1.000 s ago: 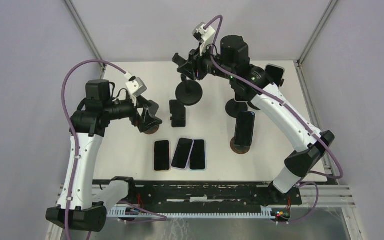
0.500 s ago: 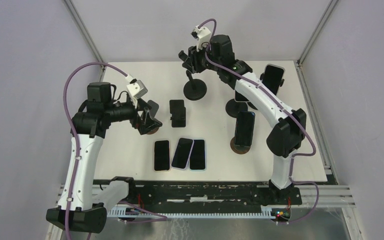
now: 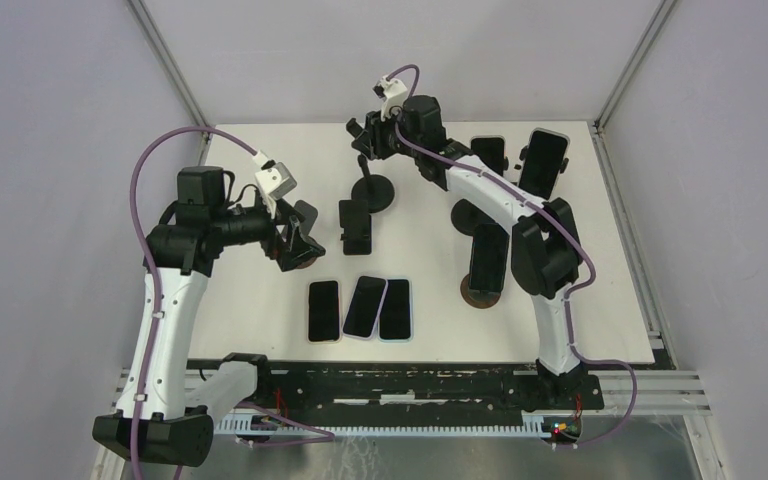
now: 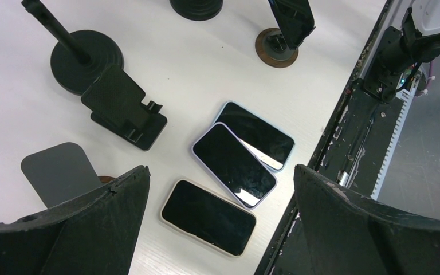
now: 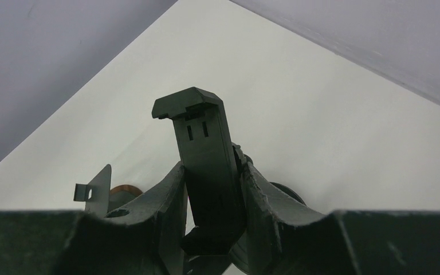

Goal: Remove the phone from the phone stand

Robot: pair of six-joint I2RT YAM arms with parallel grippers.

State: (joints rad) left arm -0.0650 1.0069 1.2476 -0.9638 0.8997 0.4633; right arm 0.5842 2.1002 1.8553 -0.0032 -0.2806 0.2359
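The stand is still leaning and not yet set down flat, so my right gripper should next lower the empty black clamp head (image 3: 354,128) (image 5: 203,143) between its fingers, and it's too early to let go.
My right gripper (image 3: 365,140) is at the far middle of the table, shut on the empty black clamp head (image 5: 203,143) of a pole stand with a round base (image 3: 373,193); its fingers (image 5: 166,195) press both sides of the clamp. A dark phone (image 3: 487,258) leans upright in a brown-based stand at the right. Another phone (image 3: 545,160) stands in a holder at the far right, and a third (image 3: 487,152) is behind the arm. My left gripper (image 3: 295,240) is open and empty, hovering left of centre; in its wrist view its jaws stand wide apart (image 4: 217,217).
Three phones lie flat near the front: (image 3: 324,310), (image 3: 364,306), (image 3: 395,308), also in the left wrist view (image 4: 208,216). A small black folding stand (image 3: 356,226) sits mid-table. A grey plate stand (image 4: 57,172) on a brown base is under my left gripper.
My right arm has swung its elbow inward and to the left, still shut on the pole stand's clamp, which shifted slightly left. The left arm has barely moved.
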